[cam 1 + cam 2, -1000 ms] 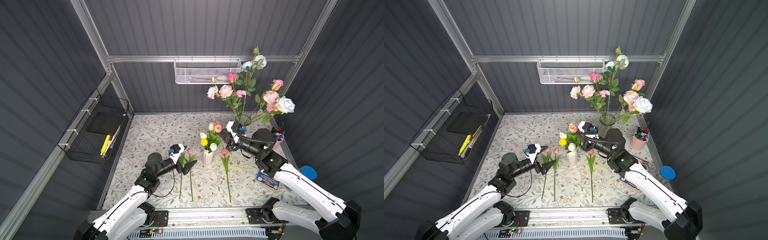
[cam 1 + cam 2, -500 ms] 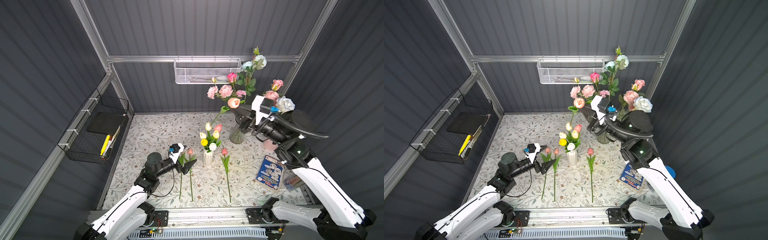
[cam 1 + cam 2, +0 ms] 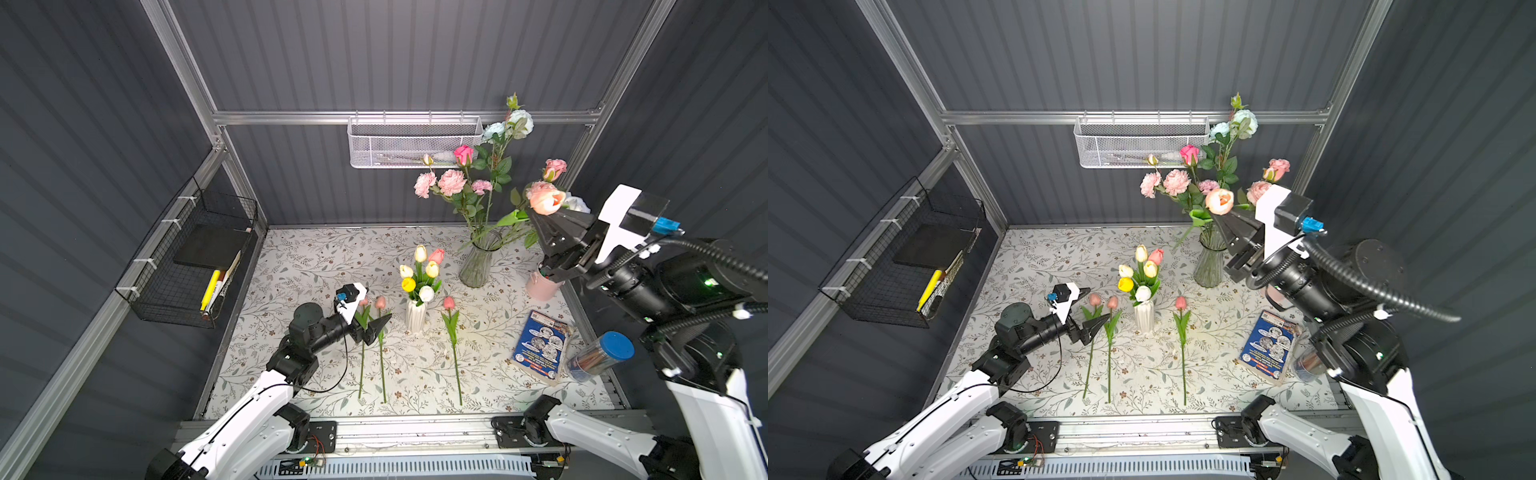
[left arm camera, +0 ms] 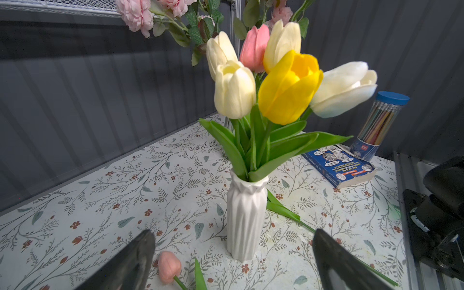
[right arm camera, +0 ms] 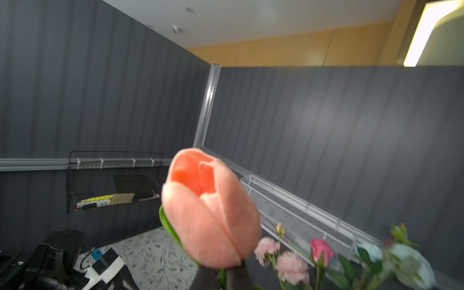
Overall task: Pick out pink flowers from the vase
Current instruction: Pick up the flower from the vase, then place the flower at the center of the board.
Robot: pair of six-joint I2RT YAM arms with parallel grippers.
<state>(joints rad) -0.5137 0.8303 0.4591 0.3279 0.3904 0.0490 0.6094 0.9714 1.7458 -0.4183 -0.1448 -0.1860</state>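
Note:
My right gripper has the stem and needs to tip down and lower to release it on the lone lying tulip's book side, above clear tabletop.
My right gripper [image 3: 535,215] [image 3: 1220,219] [image 5: 222,276] is raised high at the right and shut on the stem of a pink tulip [image 3: 544,198] [image 3: 1219,201] [image 5: 211,208], just under its bloom. The white ribbed vase [image 3: 415,316] [image 3: 1144,318] [image 4: 246,213] holds yellow, cream and white tulips plus one pink tulip [image 3: 436,255] [image 4: 254,47]. Three pink tulips lie on the table: two [image 3: 380,302] [image 3: 1095,299] under my open, empty left gripper [image 3: 378,302] [image 3: 1097,303] [image 4: 233,232], and one [image 3: 448,302] right of the vase.
A glass vase [image 3: 478,266] at the back right holds pink roses, pale pink carnations and white and pale blue roses. A pink cup [image 3: 540,286], a blue book [image 3: 540,347] and a blue-lidded pencil tube [image 3: 602,355] stand along the right. Wire baskets [image 3: 195,257] [image 3: 415,143] hang on the walls.
My right arm has risen and swung right, lifting the pink tulip out of the white vase and high above the table. The left arm has not moved.

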